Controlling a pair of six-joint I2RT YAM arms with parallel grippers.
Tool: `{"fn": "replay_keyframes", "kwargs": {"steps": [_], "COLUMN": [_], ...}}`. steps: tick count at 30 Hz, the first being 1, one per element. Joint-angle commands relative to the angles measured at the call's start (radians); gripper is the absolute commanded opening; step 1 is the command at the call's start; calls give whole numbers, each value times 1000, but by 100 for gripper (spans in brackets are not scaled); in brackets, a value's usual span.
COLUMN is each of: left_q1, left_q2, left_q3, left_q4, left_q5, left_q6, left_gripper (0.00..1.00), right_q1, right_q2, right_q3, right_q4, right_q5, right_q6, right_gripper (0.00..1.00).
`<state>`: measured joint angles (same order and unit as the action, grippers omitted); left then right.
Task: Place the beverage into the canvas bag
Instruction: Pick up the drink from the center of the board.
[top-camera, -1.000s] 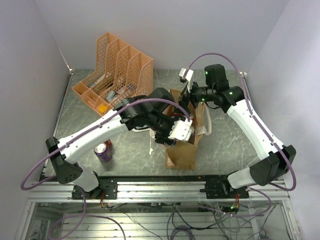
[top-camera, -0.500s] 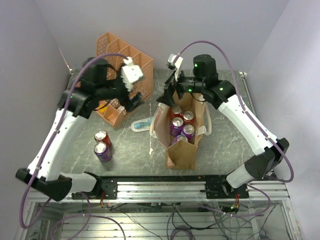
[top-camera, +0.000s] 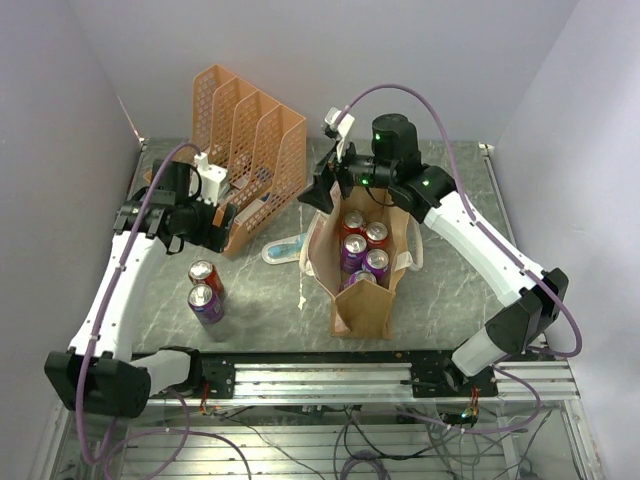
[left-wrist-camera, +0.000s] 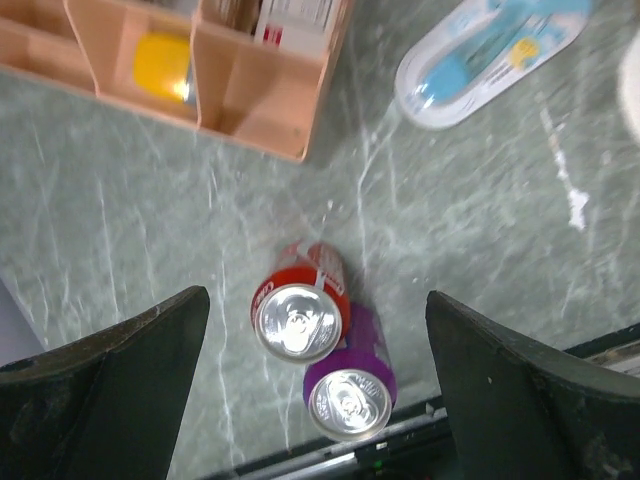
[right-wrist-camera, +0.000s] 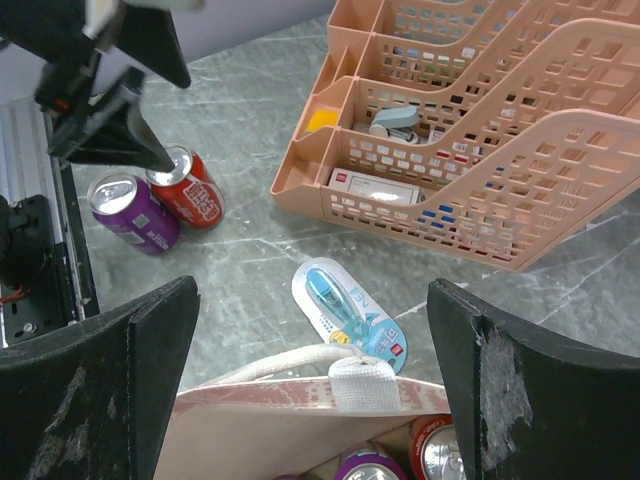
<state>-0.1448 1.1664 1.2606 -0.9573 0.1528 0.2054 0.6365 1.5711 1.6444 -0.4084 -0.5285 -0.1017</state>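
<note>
My left gripper should move down and back to the red can (top-camera: 203, 274) (left-wrist-camera: 300, 318) and close around its body, because that can is closer than the purple one.
The tan canvas bag (top-camera: 362, 305) stands open at mid-table with several red and purple cans (top-camera: 352, 250) upright inside. Two more beverage cans stand together on the table to its left: a red can (top-camera: 203, 274) (left-wrist-camera: 300, 318) and a purple can (top-camera: 206, 301) (left-wrist-camera: 348, 400). Above them hangs my left gripper (top-camera: 190, 238) (left-wrist-camera: 316, 300), open and empty, the red can lying between its fingers from above. My right gripper (top-camera: 322, 190) (right-wrist-camera: 312, 290) is open over the bag's far-left rim (right-wrist-camera: 300, 395) and its white strap (right-wrist-camera: 360, 385), holding nothing.
An orange mesh file organiser (top-camera: 240, 130) (right-wrist-camera: 480, 150) stands at the back left, close beside my left wrist. A blue-and-white blister pack (top-camera: 285, 247) (right-wrist-camera: 350, 315) lies on the table between organiser and bag. The metal front rail (top-camera: 320, 365) runs just in front of the purple can.
My left arm pulled out of the bag, swung left past the organiser and came down over the two table cans with its jaws opened. The right gripper shifted left along the bag's rim.
</note>
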Motion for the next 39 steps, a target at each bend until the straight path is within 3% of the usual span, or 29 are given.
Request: {"fn": "replay_keyframes", "kwargs": {"steps": [1,10,22,26,35,39], "left_q1": [23,30,31,32,31,31], "left_q2": [44,186,248,287,300,291], "left_q3": [-13,-44,-147,-160,-176,-190], "left_q4": [-82,-167,-104,-73,-64,-62], "left_q5": [-108,-104,-91,-79,-62,-59], "left_q6": [13,166,257,260,270,265], "left_gripper": [99,100,99,95,75,79], "right_q1": [4,3,3,4,3,3], "right_q2": [-39,-54,-23,-17,-19,-21], "right_q3": [-28,-53,-36,-33,-43,-49], "right_q4": [62,66,64,61,55,53], "right_q5": [21,41,46,50,64,66], "right_q6": [8,-40,-74,-83,-111,-117], "right_gripper": [96,96,96,96,96,96]}}
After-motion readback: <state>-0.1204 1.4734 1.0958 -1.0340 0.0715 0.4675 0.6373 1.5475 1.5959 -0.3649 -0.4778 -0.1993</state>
